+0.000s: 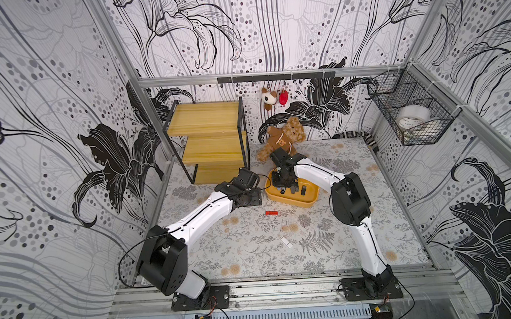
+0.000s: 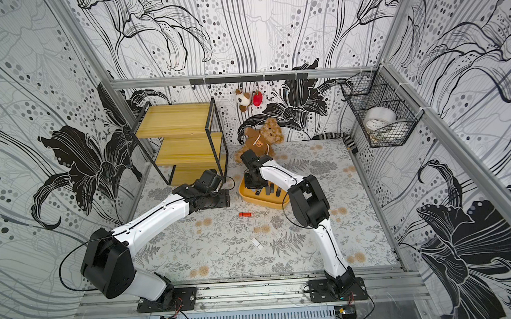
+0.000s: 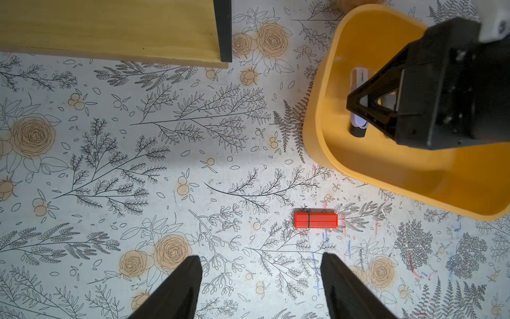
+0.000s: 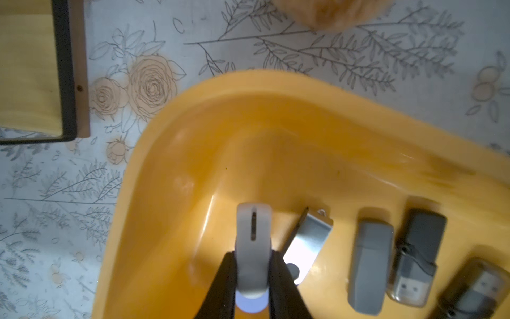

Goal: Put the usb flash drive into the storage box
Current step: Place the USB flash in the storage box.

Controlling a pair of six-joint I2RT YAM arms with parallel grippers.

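Observation:
The bare bottom of the box is directly below the right gripper's fingers, so the right gripper will next move down and release the grey usb flash drive next to the silver one.
The yellow storage box sits mid-table in front of the teddy bear. My right gripper hangs over its left end, shut on a pale grey usb flash drive, held above the box floor. Several other drives lie inside. A red flash drive lies on the table just in front of the box. A white one lies nearer the front. My left gripper hovers open left of the box, with the red drive just beyond its fingertips.
A wooden shelf rack stands at the back left, close behind my left wrist. A teddy bear sits behind the box. A black wire basket holding a tape roll hangs on the right wall. Small toys hang from the back rail.

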